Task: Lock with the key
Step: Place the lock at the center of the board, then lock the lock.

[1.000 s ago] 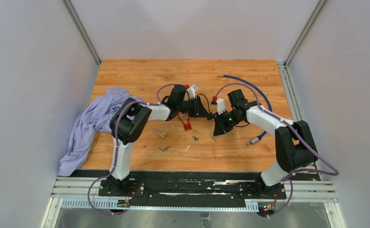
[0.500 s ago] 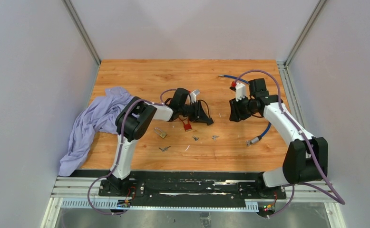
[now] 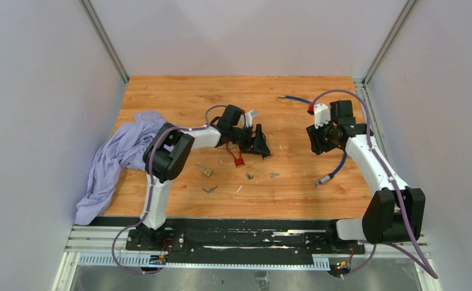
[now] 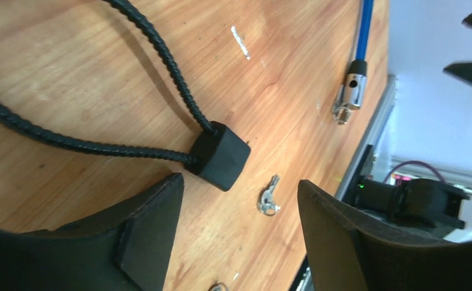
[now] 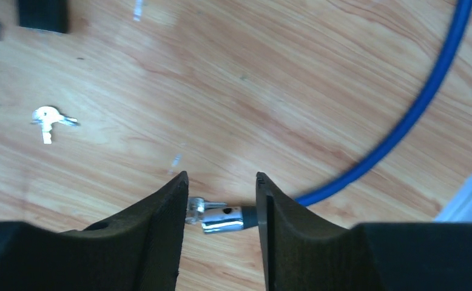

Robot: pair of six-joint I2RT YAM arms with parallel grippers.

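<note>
The blue cable's curve [image 5: 454, 36] runs outward of my right gripper, below it and to its right in the top view, so I need to move there next and go down astride the curve.
A black cable lock lies on the wooden table, its block-shaped body [image 4: 220, 156] just beyond my left gripper [image 4: 239, 182]. That gripper stands open and holds nothing, its fingers [image 4: 148, 230] on either side of bare wood. A small silver key [image 3: 274, 176] lies loose on the table and shows in the left wrist view as the key [image 4: 270, 202]. My right gripper [image 3: 313, 140] hovers open at the right, away from the key [image 5: 48, 115]. Between the right fingers [image 5: 161, 230], down on the table, the metal end [image 5: 221, 216] of a blue cable shows, not gripped.
A red padlock [image 3: 239, 161], a brass padlock [image 3: 204, 170] and two more keys [image 3: 249, 176] [image 3: 209, 190] lie in front of the left gripper. The blue cable [image 3: 341, 130] curves along the right side. A purple cloth [image 3: 118, 157] is heaped at the left edge.
My right gripper opened, left a key on the table and moved back up to the right. My left gripper opened and let go of the black cable lock.
</note>
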